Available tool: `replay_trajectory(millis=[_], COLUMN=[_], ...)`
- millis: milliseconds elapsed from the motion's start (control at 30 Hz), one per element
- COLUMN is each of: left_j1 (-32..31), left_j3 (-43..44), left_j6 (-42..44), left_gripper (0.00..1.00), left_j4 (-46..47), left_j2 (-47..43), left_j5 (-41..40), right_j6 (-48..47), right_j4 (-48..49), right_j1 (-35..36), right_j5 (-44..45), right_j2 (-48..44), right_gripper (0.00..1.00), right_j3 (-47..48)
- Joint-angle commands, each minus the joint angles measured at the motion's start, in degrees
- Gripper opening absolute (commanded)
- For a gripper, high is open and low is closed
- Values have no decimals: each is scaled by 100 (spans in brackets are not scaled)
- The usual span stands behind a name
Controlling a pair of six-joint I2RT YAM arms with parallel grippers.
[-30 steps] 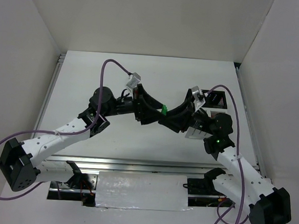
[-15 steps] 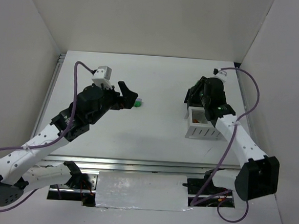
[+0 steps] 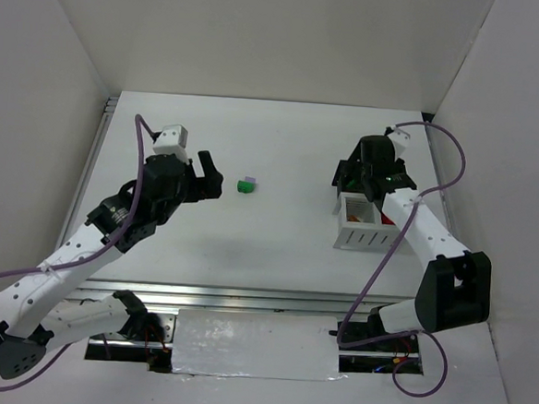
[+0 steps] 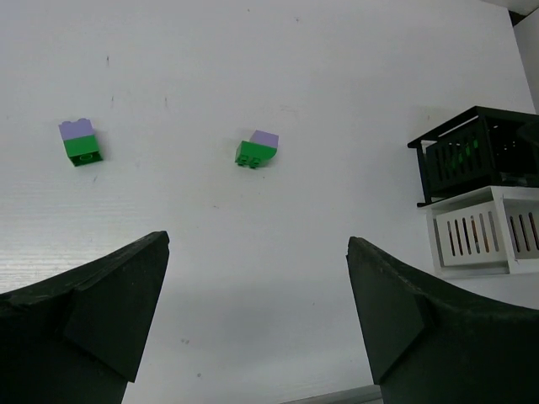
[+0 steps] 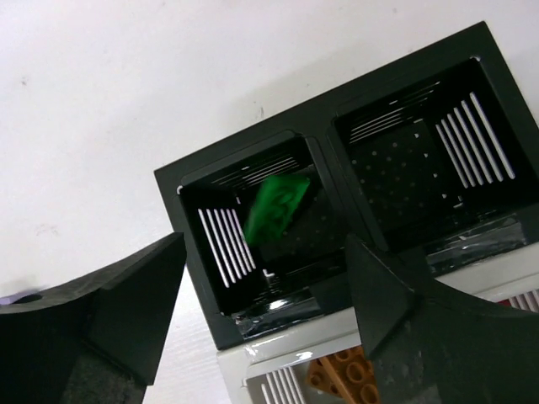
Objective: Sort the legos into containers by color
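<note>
My left gripper will next move toward the containers and down over the lavender-on-green lego nearer the containers.
Two lavender-on-green legos (image 4: 81, 141) (image 4: 256, 149) lie on the white table ahead of my left gripper (image 4: 257, 242), which is open and empty. From above, one of them (image 3: 246, 187) shows just right of that gripper (image 3: 211, 181). My right gripper (image 5: 265, 244) hangs open over the black container (image 5: 253, 156). A blurred green lego (image 5: 276, 207) is in the container's left cell, free of the fingers. An orange-brown lego (image 5: 345, 379) lies in the white container (image 5: 253, 370) joined to it. The black container's right cell looks empty.
The joined containers (image 3: 364, 235) stand at the table's right side, near the right wall. White walls enclose the table on three sides. An aluminium rail runs along the near edge in front of the arm bases.
My right gripper has opened over the black container and the green lego has left it. My left gripper has drawn well back to the left of the lavender-on-green lego.
</note>
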Motion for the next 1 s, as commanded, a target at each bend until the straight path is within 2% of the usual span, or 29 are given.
replay_trajectory(millis=[0, 100, 200, 267, 300, 400, 500, 700, 833, 967], left_j1=[50, 111, 216, 330, 366, 401, 471, 542, 559, 586], left_j3=[-37, -54, -116, -46, 41, 603, 1306, 2555, 3231, 3365], left_j6=[96, 70, 17, -35, -88, 104, 490, 781, 755, 738], left_gripper=[99, 100, 100, 100, 99, 100, 100, 100, 99, 99], left_j4=[58, 110, 330, 488, 488, 532, 629, 463, 181, 93], left_j2=[118, 241, 496, 952, 1188, 2286, 3769, 5643, 6349, 6622], left_j5=[91, 187, 345, 512, 530, 592, 793, 899, 698, 636], right_j6=[-25, -43, -52, -69, -69, -60, -43, -87, -148, -183], right_j4=[-13, -83, -31, 39, 14, -249, -417, -610, -733, -664], right_j1=[-14, -32, 56, 336, 442, 864, 1093, 1260, 1313, 1330], right_j5=[137, 102, -301, -417, -487, -697, -1101, -1761, -1815, -1929], right_j2=[-57, -171, -548, -970, -1102, -1515, -2112, -2843, -3036, -3134], right_gripper=[86, 88, 93, 100, 100, 100, 100, 100, 100, 100], right_j3=[277, 321, 251, 102, 75, 49, -161, -452, -514, -584])
